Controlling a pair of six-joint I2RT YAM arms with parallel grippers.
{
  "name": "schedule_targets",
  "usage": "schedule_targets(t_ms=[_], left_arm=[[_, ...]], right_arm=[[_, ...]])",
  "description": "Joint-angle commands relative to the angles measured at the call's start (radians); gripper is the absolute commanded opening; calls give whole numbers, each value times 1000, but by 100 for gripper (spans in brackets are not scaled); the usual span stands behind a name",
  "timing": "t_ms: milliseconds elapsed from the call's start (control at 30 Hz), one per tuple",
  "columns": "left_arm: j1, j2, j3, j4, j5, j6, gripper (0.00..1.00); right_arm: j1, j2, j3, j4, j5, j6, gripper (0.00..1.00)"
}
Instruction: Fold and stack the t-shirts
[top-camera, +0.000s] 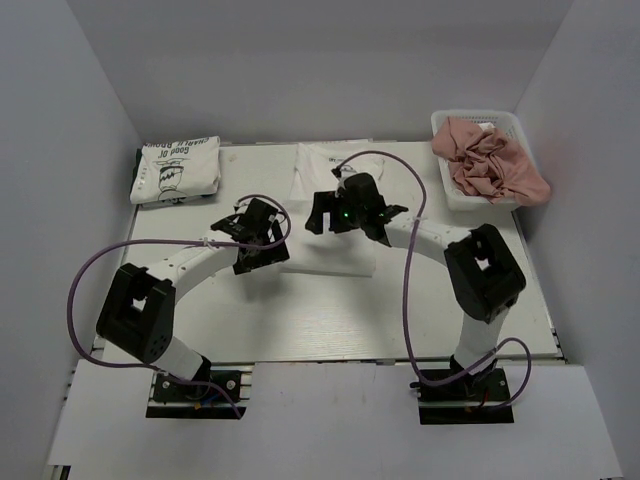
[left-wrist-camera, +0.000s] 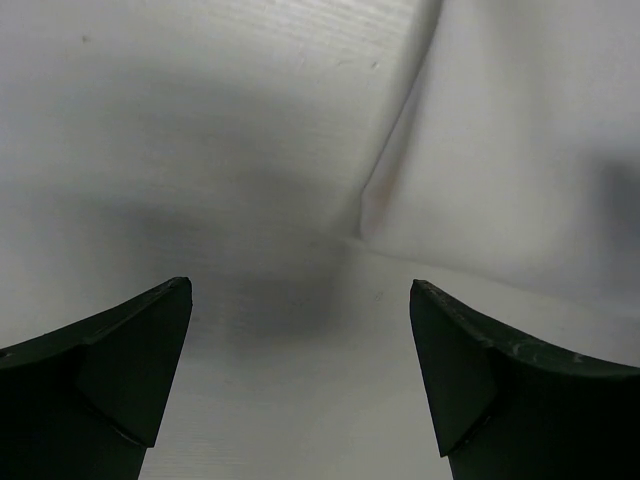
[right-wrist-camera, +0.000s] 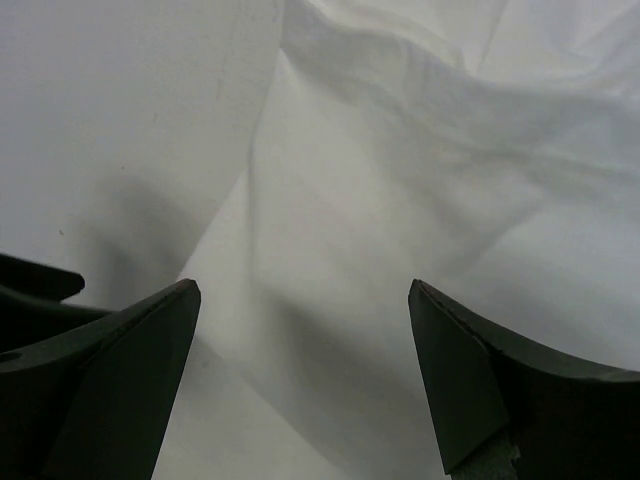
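Observation:
Bare table lies between my open fingers, so my left gripper will next move down and to the right in the top view, onto the second t-shirt hem's near corner (top-camera: 284, 270) (left-wrist-camera: 369, 230), and close.
A white t-shirt with a black line-drawing and lettering (top-camera: 176, 170) lies folded at the far left of the table. A second white t-shirt (top-camera: 322, 165) lies partly folded in the middle, a small dark print showing near its far end. My right gripper (top-camera: 351, 218) hovers over it, open and empty; in the right wrist view its jaws (right-wrist-camera: 300, 380) stand wide apart over wrinkled white cloth (right-wrist-camera: 430, 190). My left gripper (top-camera: 268, 243) is open and empty at that shirt's left edge; in the left wrist view (left-wrist-camera: 300, 380) it is over bare table with the shirt's edge (left-wrist-camera: 500, 150) to the right.
A white basket (top-camera: 447, 190) holding crumpled pink cloth (top-camera: 490, 165) stands at the far right. White walls enclose the white table (top-camera: 340, 320) on three sides. Purple cables loop from both arms.

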Motion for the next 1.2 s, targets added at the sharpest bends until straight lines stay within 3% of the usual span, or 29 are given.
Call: schedule_targets(t_ms=[0, 67, 167, 233, 267, 367, 433, 500, 667, 700, 767, 800, 900, 933, 1133, 1167], left_arm=[[-1, -76, -50, 33, 50, -26, 100], [-1, -86, -50, 21, 50, -26, 100], [-1, -75, -8, -26, 38, -26, 100], [-1, -75, 4, -36, 38, -26, 100], [-1, -75, 4, -36, 49, -26, 100], [-1, -75, -36, 32, 90, -26, 100], [-1, -75, -36, 32, 90, -17, 100], [-1, -41, -24, 41, 77, -17, 100], [-1, 22, 21, 69, 54, 16, 100], [9, 35, 42, 55, 53, 16, 97], [9, 72, 42, 55, 52, 25, 89], [19, 81, 42, 55, 73, 25, 87], [28, 112, 24, 105, 108, 25, 80], [28, 121, 24, 124, 109, 25, 70], [37, 209, 13, 162, 194, 36, 44], [37, 209, 13, 171, 231, 45, 30]], right_arm=[[-4, 140, 139, 103, -118, 16, 90], [-14, 194, 194, 107, -77, 64, 90], [-32, 338, 436, 52, 8, 99, 90], [-50, 444, 508, 12, 29, 109, 90], [-55, 461, 615, -3, 5, 109, 90], [-101, 527, 712, -63, -35, 112, 90], [-141, 487, 701, -67, -70, 90, 90], [-147, 373, 638, -63, -101, 17, 90], [-153, 84, 275, 25, -64, -23, 90], [-153, -54, 92, 44, -35, -11, 90], [-162, -141, -21, 116, -11, 35, 90], [-161, -265, -191, 136, 23, 41, 90], [-165, -405, -368, 165, 60, 52, 90], [-165, -427, -397, 130, 68, 63, 90], [-165, -518, -525, 36, 75, 107, 90], [-165, -519, -536, 32, 72, 127, 90]])
